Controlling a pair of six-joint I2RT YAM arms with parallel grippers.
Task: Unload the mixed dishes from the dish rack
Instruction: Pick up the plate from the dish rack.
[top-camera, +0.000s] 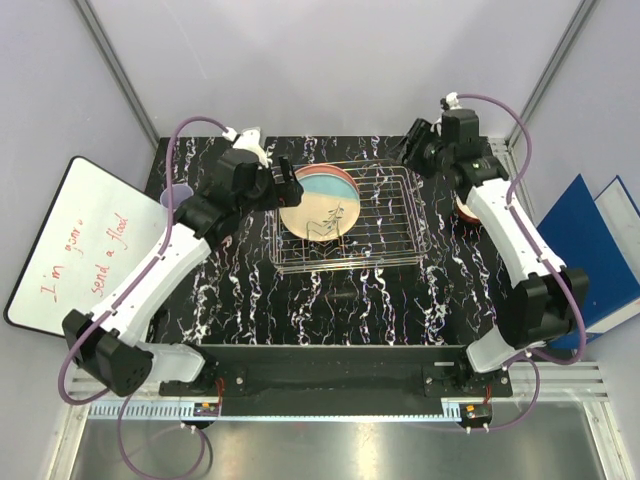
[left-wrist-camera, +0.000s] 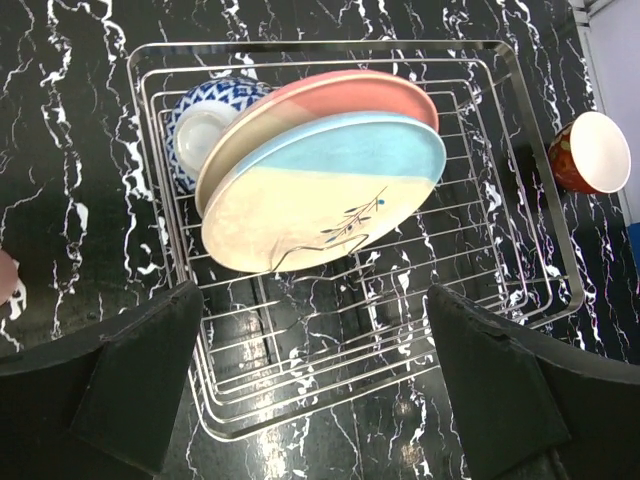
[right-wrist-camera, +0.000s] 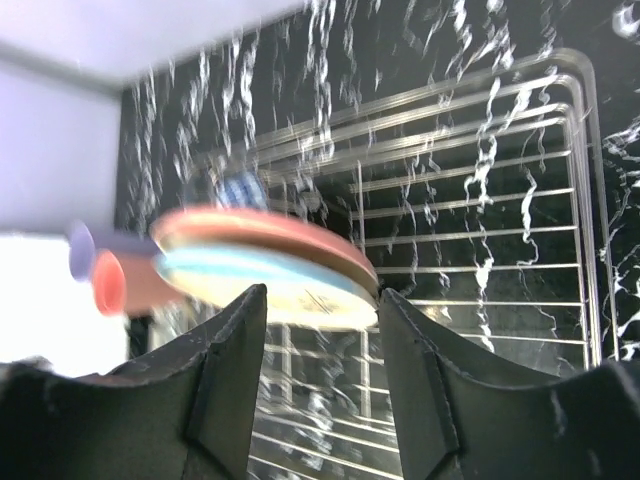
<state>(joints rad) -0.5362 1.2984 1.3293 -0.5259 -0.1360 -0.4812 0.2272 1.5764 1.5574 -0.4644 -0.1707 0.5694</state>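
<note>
My right gripper needs to move down and to the left in the top view next, onto the cream/blue plate's rim (top-camera: 356, 196) (right-wrist-camera: 352, 298), because that plate leans below the gripper on that side.
The silver wire dish rack (top-camera: 385, 215) stands mid-table. Two large plates lean in its left part: the cream/blue plate (left-wrist-camera: 330, 195) in front and the cream/pink plate (left-wrist-camera: 345, 95) behind it. A blue-white patterned bowl (left-wrist-camera: 205, 125) sits in the rack behind them. A red bowl (left-wrist-camera: 590, 150) stands outside the rack on the right. My left gripper (top-camera: 280, 186) is open and empty, above the rack's left end by the plates. My right gripper (top-camera: 410, 146) is open and empty, above the rack's far right corner. The right wrist view is blurred and shows the plates (right-wrist-camera: 260, 270).
A lavender cup (top-camera: 178, 196) stands on the table left of the left arm, and a pink cup (right-wrist-camera: 115, 283) stands beside it. A whiteboard (top-camera: 70, 250) leans at the left. Blue folders (top-camera: 595, 250) lie at the right.
</note>
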